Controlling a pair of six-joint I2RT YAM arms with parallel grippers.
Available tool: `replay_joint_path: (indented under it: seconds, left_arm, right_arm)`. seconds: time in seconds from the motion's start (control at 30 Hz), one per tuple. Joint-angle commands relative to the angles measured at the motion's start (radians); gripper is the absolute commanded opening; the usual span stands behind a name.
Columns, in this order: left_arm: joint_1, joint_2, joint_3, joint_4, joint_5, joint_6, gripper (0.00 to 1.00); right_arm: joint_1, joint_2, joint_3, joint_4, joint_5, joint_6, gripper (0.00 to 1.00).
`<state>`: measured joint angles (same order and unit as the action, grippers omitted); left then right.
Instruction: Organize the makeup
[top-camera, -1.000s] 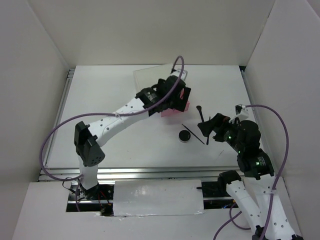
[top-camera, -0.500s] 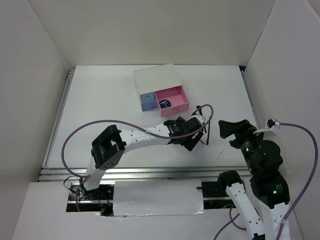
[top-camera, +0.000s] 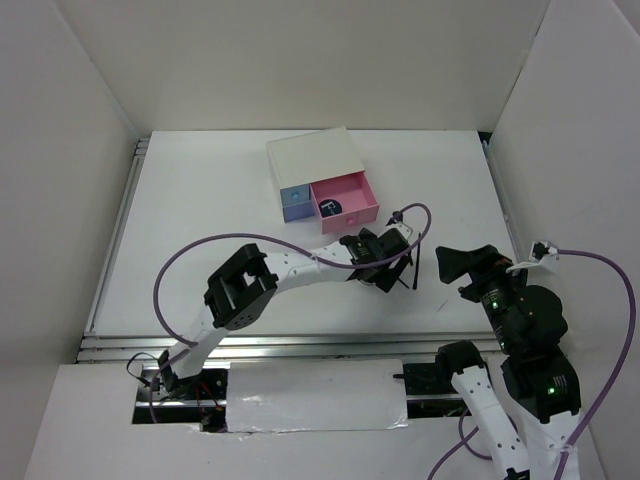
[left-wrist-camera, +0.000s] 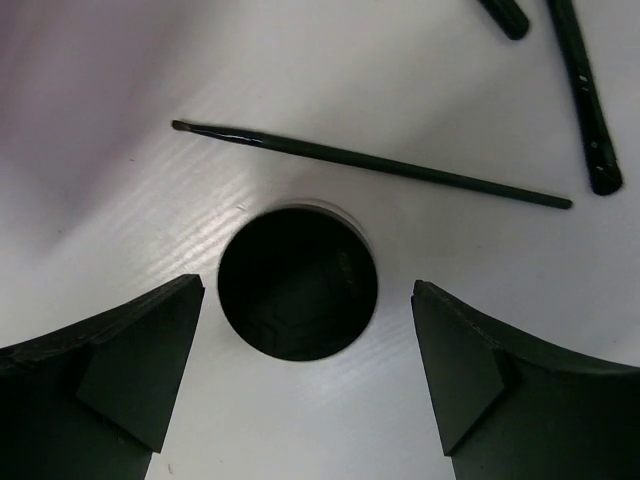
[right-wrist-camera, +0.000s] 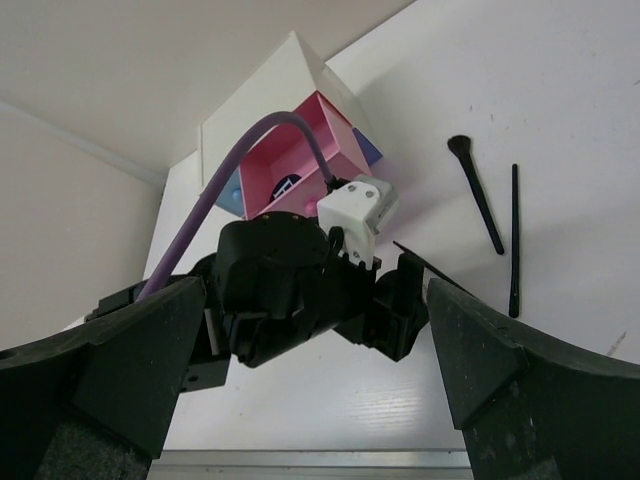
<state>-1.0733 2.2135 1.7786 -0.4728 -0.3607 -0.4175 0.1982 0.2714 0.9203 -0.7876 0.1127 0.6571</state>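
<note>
The left gripper lowers its spread fingers around the sides of the round black jar next and closes, as the jar stands below, already centred between them.
The round black jar stands on the table between the spread fingers of my left gripper, untouched. In the top view my left gripper hides it. A thin black brush lies just beyond the jar, and two more brushes lie at the upper right. The dark-blue compact marked "F" rests in the open pink drawer. My right gripper hovers open and empty to the right, its camera facing the left gripper and two brushes.
The white box with a shut blue drawer stands at the back centre. White walls enclose the table on three sides. A purple cable arcs over the left arm. A metal rail runs along the near edge.
My left arm has swung from the pink drawer down to the black jar and settled over it. My right arm has pulled back to the right, away from the brushes.
</note>
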Motion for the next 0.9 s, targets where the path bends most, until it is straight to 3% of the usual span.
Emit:
replay_joint_path:
  seconds: [0.0,0.27,0.43,0.63,0.77,0.87]
  left_arm:
    - [0.029,0.012,0.022,0.034,-0.017,0.013,0.99]
    - [0.039,0.052,0.044,0.046,0.012,0.023,0.99]
    - [0.041,0.068,0.03,0.062,0.052,0.013,0.94]
    - [0.038,0.054,0.015,0.04,0.057,-0.003,0.7]
    - [0.003,-0.044,0.031,-0.026,0.014,-0.004,0.44]
    - [-0.013,-0.142,0.038,-0.035,0.006,-0.001,0.41]
  right_arm:
    - [0.0,-0.012,0.011,0.027,-0.019,-0.025,1.0]
    - [0.001,-0.003,-0.005,0.054,-0.031,-0.034,1.0]
    - [0.001,-0.005,0.0,0.056,-0.025,-0.04,1.0]
    - [0.001,-0.006,0.011,0.054,-0.019,-0.043,1.0]
    - [0.001,-0.003,0.023,0.053,-0.018,-0.045,1.0]
    - [0.001,-0.005,0.028,0.059,-0.008,-0.04,1.0]
